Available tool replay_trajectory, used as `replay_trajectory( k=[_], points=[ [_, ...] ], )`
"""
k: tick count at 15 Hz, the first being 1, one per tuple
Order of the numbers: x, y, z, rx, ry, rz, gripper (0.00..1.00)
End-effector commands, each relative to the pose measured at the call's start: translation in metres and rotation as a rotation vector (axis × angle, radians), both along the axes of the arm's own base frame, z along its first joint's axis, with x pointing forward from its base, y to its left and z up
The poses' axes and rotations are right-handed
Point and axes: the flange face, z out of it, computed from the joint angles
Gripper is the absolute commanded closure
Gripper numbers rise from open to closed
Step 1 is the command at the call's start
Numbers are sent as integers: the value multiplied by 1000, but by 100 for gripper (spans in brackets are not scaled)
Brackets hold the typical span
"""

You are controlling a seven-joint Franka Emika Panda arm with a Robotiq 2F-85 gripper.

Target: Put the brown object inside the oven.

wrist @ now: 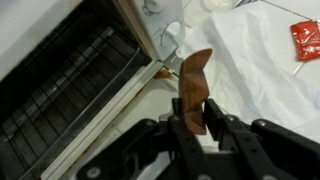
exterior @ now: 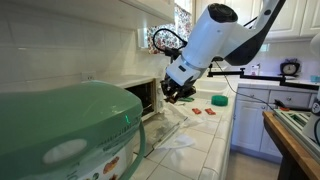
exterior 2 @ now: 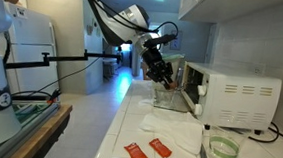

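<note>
My gripper turns left in the wrist view next, reaches over the oven's bare wire rack [wrist: 68,88] and releases the brown object, because the rack lies that way.
My gripper [wrist: 196,122] is shut on the brown object [wrist: 194,85], a flat brown-orange piece that sticks out ahead of the fingers. It hangs just outside the oven's [wrist: 70,85] open front, by the lowered glass door and the wire rack. In both exterior views the gripper [exterior: 181,90] [exterior 2: 165,79] hovers at the mouth of the white-and-silver oven [exterior 2: 228,98] [exterior: 146,97], a little above the counter. The brown object itself shows at the fingertips in both exterior views.
A big green package printed with food pictures [exterior: 60,135] fills the foreground. Flat red pieces [exterior 2: 147,150] [wrist: 306,40] lie beside white paper [exterior 2: 173,131] on the tiled counter. A green item [exterior: 219,100] and a glass bowl [exterior 2: 222,148] stand nearby.
</note>
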Motion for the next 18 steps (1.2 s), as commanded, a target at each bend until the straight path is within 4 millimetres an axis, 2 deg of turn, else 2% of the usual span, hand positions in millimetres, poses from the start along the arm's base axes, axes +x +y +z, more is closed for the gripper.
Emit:
replay_trajectory(
  k=[1, 5, 12, 18],
  points=[
    [10, -5, -2, -13, -61, 53, 93],
    [28, -2, -5, -42, -111, 166, 93],
    [47, 11, -32, -79, -134, 347, 93],
    [64, 13, -36, -136, -174, 475, 93]
  ],
)
